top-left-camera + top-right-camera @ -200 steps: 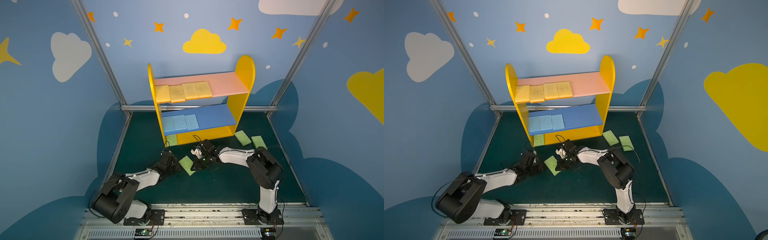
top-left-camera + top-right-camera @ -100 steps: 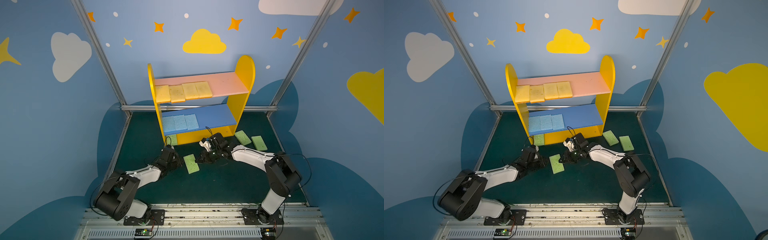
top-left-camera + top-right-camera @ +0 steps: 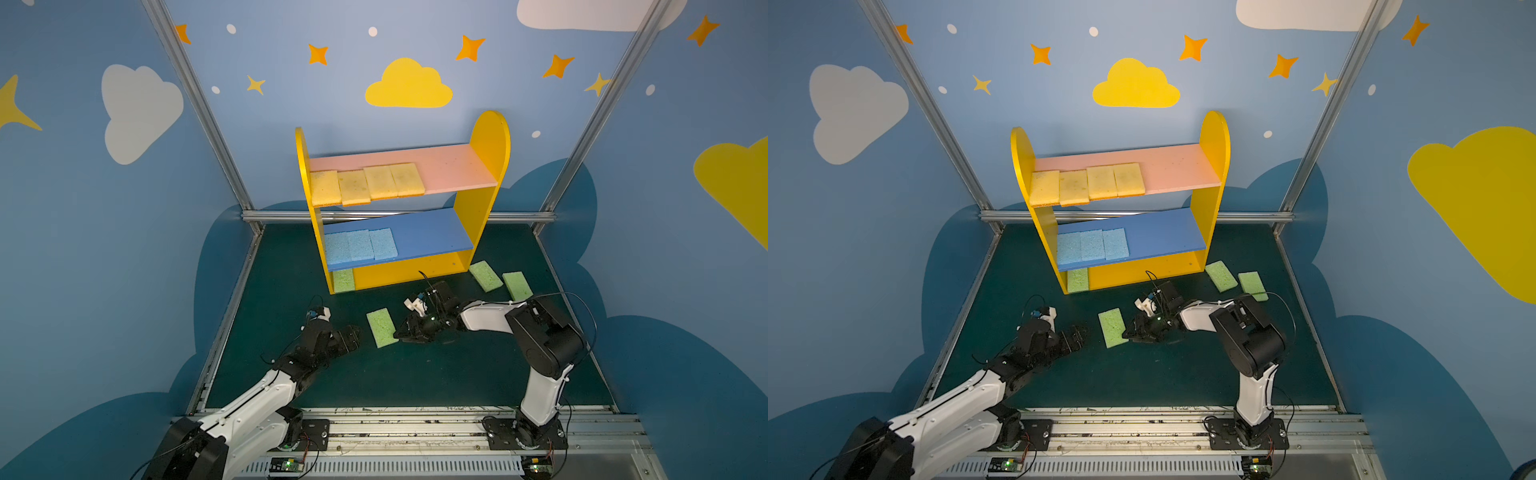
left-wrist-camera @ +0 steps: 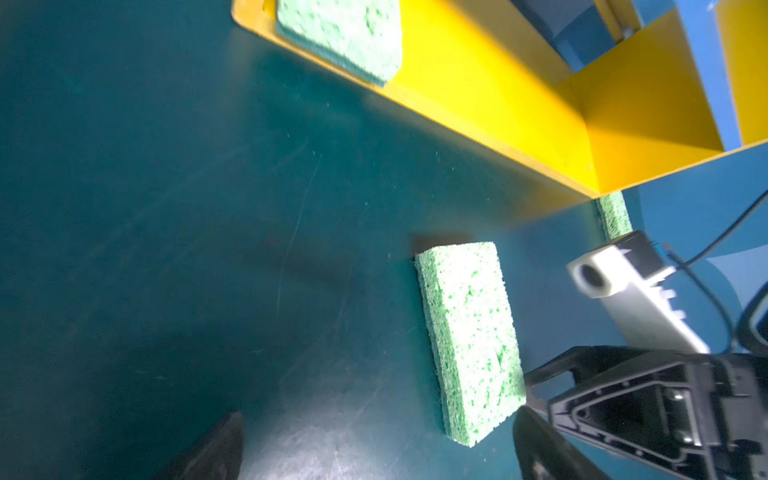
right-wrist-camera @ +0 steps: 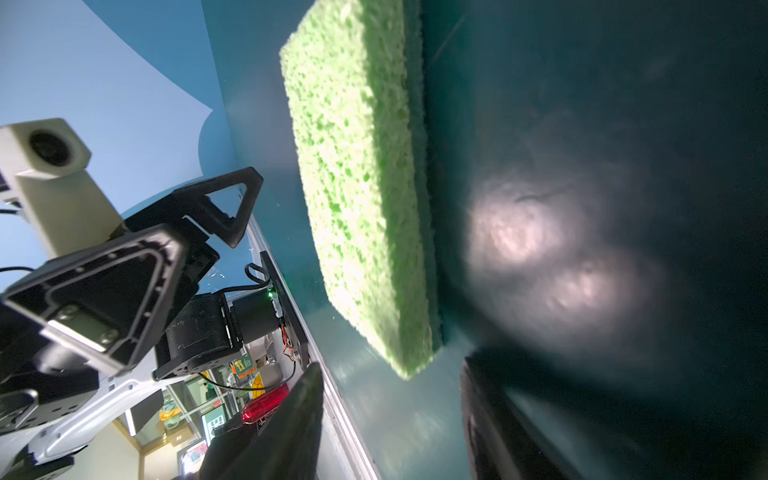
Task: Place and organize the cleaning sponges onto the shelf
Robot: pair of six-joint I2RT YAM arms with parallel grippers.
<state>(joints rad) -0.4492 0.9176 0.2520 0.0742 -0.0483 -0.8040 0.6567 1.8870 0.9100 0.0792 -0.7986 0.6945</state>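
My right gripper edges along the floor toward the left gripper next, onto the near corner of the loose green sponge (image 3: 392, 341), since that corner faces its open fingers.
The shelf (image 3: 490, 141) stands at the back with several yellow cleaning sponges (image 3: 365, 185) on its pink board. Three blue ones (image 3: 359, 245) lie on the blue board, and a green one (image 3: 343, 280) on the base at the left. A loose green sponge (image 3: 381, 327) (image 3: 1112, 327) lies flat on the floor between my grippers. My left gripper (image 3: 353, 332) (image 4: 378, 419) is open just left of it, holding nothing. My right gripper (image 3: 401, 332) (image 5: 392, 365) is open at the green sponge's (image 5: 365, 187) near right corner, which sits just ahead of the fingertips.
Two more green sponges (image 3: 485, 276) (image 3: 517, 286) lie on the dark green floor right of the shelf, behind the right arm. Blue walls with metal posts (image 3: 199, 108) close in the sides and back. A metal rail (image 3: 415, 419) runs along the front edge.
Both grippers have opened from nearly shut. The green sponge they were at now lies free on the floor between them, turned slightly.
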